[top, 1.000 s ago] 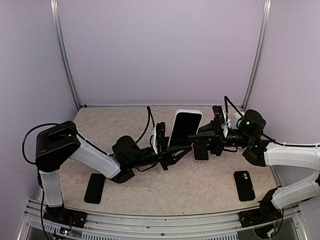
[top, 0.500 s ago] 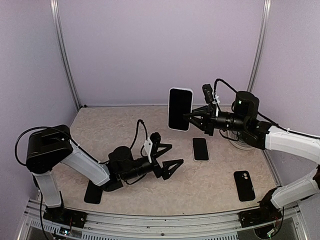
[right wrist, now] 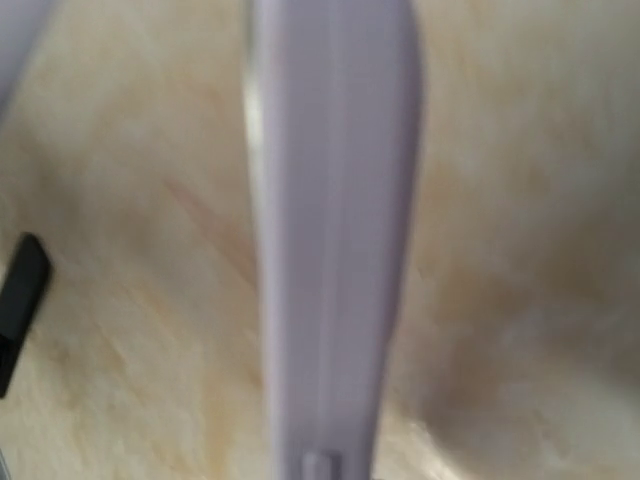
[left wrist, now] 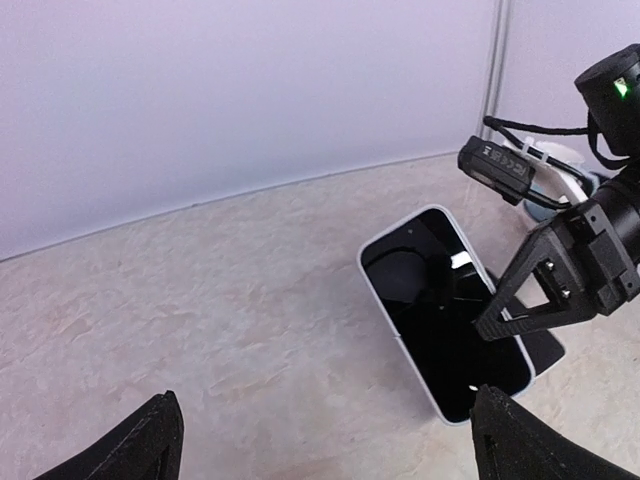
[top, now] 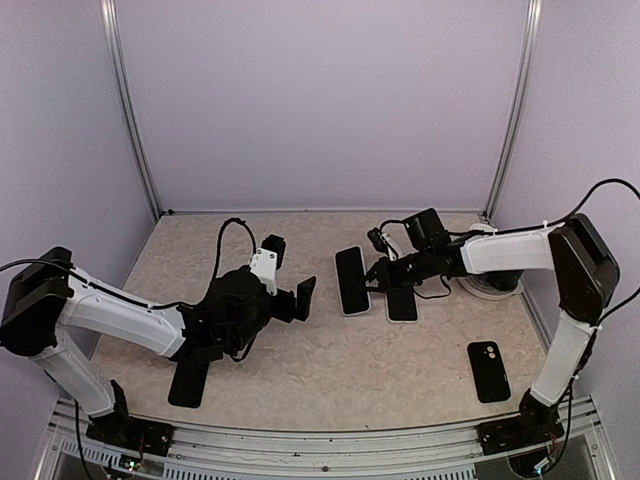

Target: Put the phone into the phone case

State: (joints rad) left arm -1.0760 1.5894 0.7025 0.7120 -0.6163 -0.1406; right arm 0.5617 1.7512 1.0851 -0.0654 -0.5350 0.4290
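My right gripper needs to move down to the bare tabletop below it, beside the second phone, and let go, because the white case is already around the phone.
The phone (top: 351, 281), black-screened with the white phone case as a rim round it, sits low over the table's middle, its long side running away from me. My right gripper (top: 373, 279) is shut on its right edge. The left wrist view shows the phone (left wrist: 445, 320) with the right gripper's fingers (left wrist: 535, 300) on its near right side. The right wrist view is blurred and filled by the white case edge (right wrist: 335, 250). My left gripper (top: 293, 301) (left wrist: 325, 435) stands wide open, left of the phone and apart from it, nothing between its fingers.
A second black phone (top: 402, 303) lies flat just right of the held one. A black slab with camera holes (top: 489, 371) lies at the front right, another black slab (top: 188, 377) at the front left. A white round object (top: 492, 285) sits under the right arm.
My left gripper opened, let go of the phone and drew back to the left. The right gripper lifted the phone away, then brought it down low over the table.
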